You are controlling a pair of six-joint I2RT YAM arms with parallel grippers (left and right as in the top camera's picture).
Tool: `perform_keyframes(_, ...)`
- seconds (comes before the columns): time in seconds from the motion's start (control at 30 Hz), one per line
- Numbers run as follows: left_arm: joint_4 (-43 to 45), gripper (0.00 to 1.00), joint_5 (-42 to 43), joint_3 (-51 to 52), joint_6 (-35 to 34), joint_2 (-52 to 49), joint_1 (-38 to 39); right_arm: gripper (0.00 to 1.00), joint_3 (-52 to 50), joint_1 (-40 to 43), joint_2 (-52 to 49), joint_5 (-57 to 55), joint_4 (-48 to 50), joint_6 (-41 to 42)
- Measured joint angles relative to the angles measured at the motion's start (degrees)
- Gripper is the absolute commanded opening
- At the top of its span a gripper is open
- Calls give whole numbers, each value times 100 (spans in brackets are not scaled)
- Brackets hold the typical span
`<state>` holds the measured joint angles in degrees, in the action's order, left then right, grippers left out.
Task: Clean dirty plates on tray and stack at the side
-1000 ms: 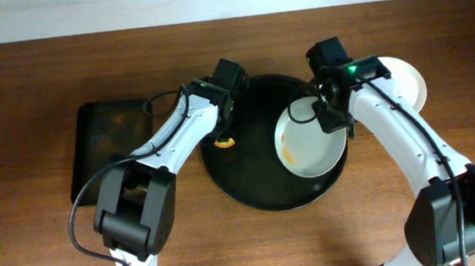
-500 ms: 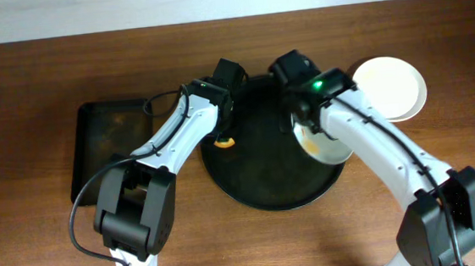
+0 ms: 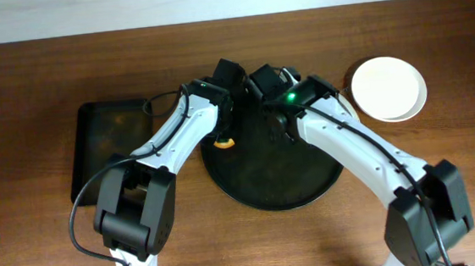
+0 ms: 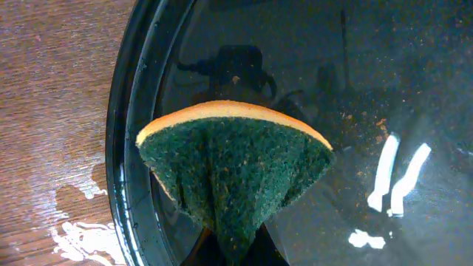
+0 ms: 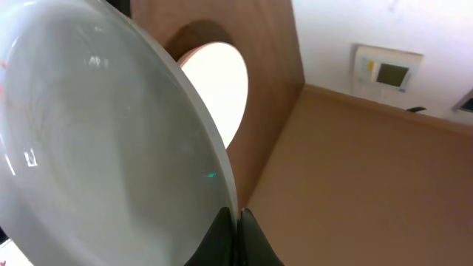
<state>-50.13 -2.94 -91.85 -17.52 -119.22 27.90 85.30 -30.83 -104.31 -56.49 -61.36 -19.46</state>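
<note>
My right gripper needs to turn the tipped-up plate level and lower it onto the round tray's side by the stack [image 3: 307, 157], since that part of the tray's bottom is clear of the sponge.
My left gripper [image 4: 235, 255] is shut on a green scouring sponge with an orange back [image 4: 233, 162]. It holds the sponge just above the left part of the round black tray [image 3: 251, 191]. The sponge's orange edge [image 3: 224, 142] also shows from overhead. My right gripper [image 5: 236, 218] is shut on the rim of a white plate [image 5: 96, 148]. That plate is tipped up on edge, with faint orange streaks near its left side. From overhead the right arm hides this plate above the tray's upper middle. A stack of white plates [image 3: 387, 89] rests on the table to the right of the tray.
A smaller rectangular black tray [image 3: 107, 147] lies at the left of the table. Wet splashes [image 4: 81, 236] mark the wood beside the round tray's rim [image 4: 122, 111]. The two wrists are close together over the tray's upper part.
The right arm has swung left across the tray with the plate, tipping it on edge and hiding it from overhead. The left arm and sponge have stayed still.
</note>
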Motion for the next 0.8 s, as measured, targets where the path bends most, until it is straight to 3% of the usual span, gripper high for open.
perform_keyframes(0.63,-2,0,0,0,2,0,-2,4,81,-225,-133,321,-741,433)
perform_keyframes(0.8,-2,0,0,0,2,0,-2,4,197,28,-122,1025,-745,431)
